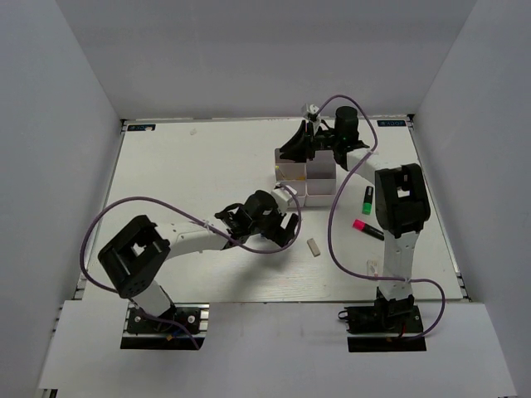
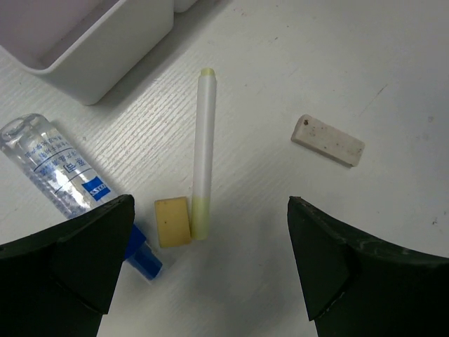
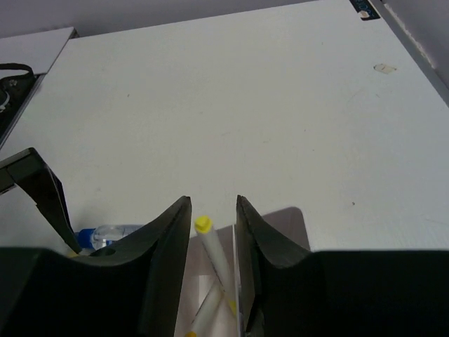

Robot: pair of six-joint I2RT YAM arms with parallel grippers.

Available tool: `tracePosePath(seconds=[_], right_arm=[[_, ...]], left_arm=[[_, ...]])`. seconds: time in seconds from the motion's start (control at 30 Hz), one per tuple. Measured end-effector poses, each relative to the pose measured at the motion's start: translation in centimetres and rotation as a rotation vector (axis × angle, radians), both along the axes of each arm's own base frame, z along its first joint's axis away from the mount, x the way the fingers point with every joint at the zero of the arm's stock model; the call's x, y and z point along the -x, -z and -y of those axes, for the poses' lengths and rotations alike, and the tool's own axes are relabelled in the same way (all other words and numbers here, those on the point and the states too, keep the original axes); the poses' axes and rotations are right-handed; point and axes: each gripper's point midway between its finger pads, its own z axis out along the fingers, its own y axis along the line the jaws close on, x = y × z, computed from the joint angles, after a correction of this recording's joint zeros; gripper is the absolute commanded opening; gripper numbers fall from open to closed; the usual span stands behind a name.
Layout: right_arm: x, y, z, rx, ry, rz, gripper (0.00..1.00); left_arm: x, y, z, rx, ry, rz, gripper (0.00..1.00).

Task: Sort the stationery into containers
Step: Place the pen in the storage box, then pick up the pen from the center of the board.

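The tan eraser point(image 2: 172, 222) is against one yellow end of the white stick, so my left gripper will move down toward the right in the top view next, onto the white stick's middle point(image 2: 204, 140).
My left gripper point(image 1: 282, 230) is open and empty, low over the table just in front of the white organiser tray point(image 1: 320, 197). In the left wrist view its jaws point(image 2: 210, 205) stand wide apart around a white stick with a yellow end point(image 2: 203, 147) and a tan eraser point(image 2: 172, 222). A blue-white tube point(image 2: 59, 172) lies to their left and a grey eraser point(image 2: 327, 140) to their right. My right gripper point(image 1: 296, 151) hangs over the tray's far left compartment. Its jaws point(image 3: 212, 202) stand a little apart around a yellow-tipped white stick point(image 3: 216, 256), which leans in the compartment across another stick.
A green marker point(image 1: 366, 201) and a pink highlighter with a black cap point(image 1: 367, 229) lie right of the tray, near the right arm. The grey eraser point(image 1: 314, 247) lies in front of the tray. A tray corner point(image 2: 105, 56) shows in the left wrist view.
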Motion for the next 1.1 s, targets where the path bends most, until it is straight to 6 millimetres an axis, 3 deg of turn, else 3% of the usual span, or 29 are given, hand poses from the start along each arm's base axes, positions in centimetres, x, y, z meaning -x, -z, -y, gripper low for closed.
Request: tracePosePath(seconds=[0.17,0.27,0.43,0.47,0.6,0.7,0.83,0.93,1.1], right_arm=[[0.4,1.0,0.3,0.024,-0.001,-0.004,0.44],[1.1,0.3,1.2,0.037,0.028,-0.019,0.42],[1.9,-5.0,4.2,0.072,0.165,0.05,0.4],[2.3,-6.3,4.9,0.078,0.191,0.076,0.4],[4.9,-9.1,8.1,0.113,0.291,0.149,0.4],[6.9,-8.5,10.1,0.147,0.349,0.121,0.4],[8.7,-5.9,11.9,0.185,0.401,0.031,0.41],[9.6,-4.3,12.8,0.205,0.428,-0.028,0.43],[10.5,-4.4,13.6,0.21,0.454,-0.034,0.48]], left_arm=[[-1.1,0.7,0.9,-0.037,0.005,0.019,0.94],[-1.7,0.8,1.4,-0.056,0.011,0.038,0.84],[-3.0,1.2,3.1,-0.087,0.04,0.057,0.68],[-3.2,1.4,3.4,-0.097,0.045,0.055,0.58],[-3.9,2.5,4.2,-0.137,0.058,0.039,0.53],[-3.6,3.6,4.3,-0.172,0.071,0.017,0.51],[-2.8,5.3,4.2,-0.236,0.084,-0.015,0.49],[-2.7,5.5,4.8,-0.251,0.089,-0.013,0.48],[-2.4,5.5,5.7,-0.276,0.095,-0.016,0.16]])
